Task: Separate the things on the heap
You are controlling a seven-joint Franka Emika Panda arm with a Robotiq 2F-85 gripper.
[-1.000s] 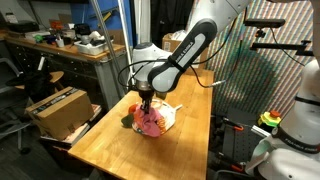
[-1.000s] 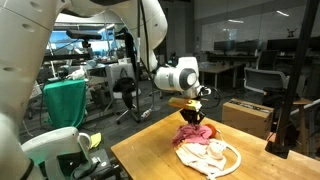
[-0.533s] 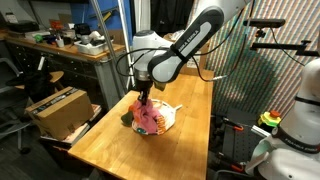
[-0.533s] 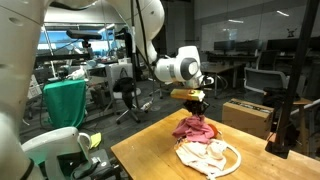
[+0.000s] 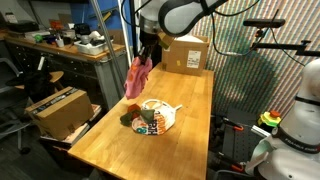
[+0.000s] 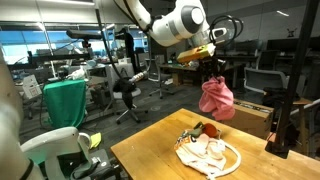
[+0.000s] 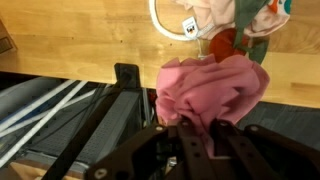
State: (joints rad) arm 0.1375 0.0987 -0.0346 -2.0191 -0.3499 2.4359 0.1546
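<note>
My gripper swings over bare tabletop by the cardboard box [image 5: 187, 83] next and releases the cloth clear of the heap, since that lies toward the table's far end.
My gripper [image 5: 146, 50] is raised high above the table, shut on the pink cloth [image 5: 137, 76], which hangs limp below it; the same pink cloth [image 6: 217, 97] dangles from the gripper [image 6: 212, 68] in both exterior views. In the wrist view the pink cloth [image 7: 212, 88] bunches between the fingers [image 7: 172, 148]. The heap [image 5: 154, 117] lies on the table below: an orange-and-white printed bag [image 6: 207, 153], a thin white cord [image 6: 232, 158], a small red ball [image 6: 211, 128] and a dark green piece [image 5: 126, 118]. From the wrist, the red ball [image 7: 222, 45] and the cord [image 7: 160, 22] show beyond the cloth.
The wooden table [image 5: 110, 150] carries a brown cardboard box [image 5: 184, 53] at its far end. Another cardboard box [image 5: 58, 108] stands beside the table on a lower surface. A box [image 6: 247, 115] sits behind the table. A black stand [image 6: 282, 125] rises at the table's corner.
The gripper has lifted well up off the heap with the pink cloth in it. The bag, cord, ball and green piece stayed on the table.
</note>
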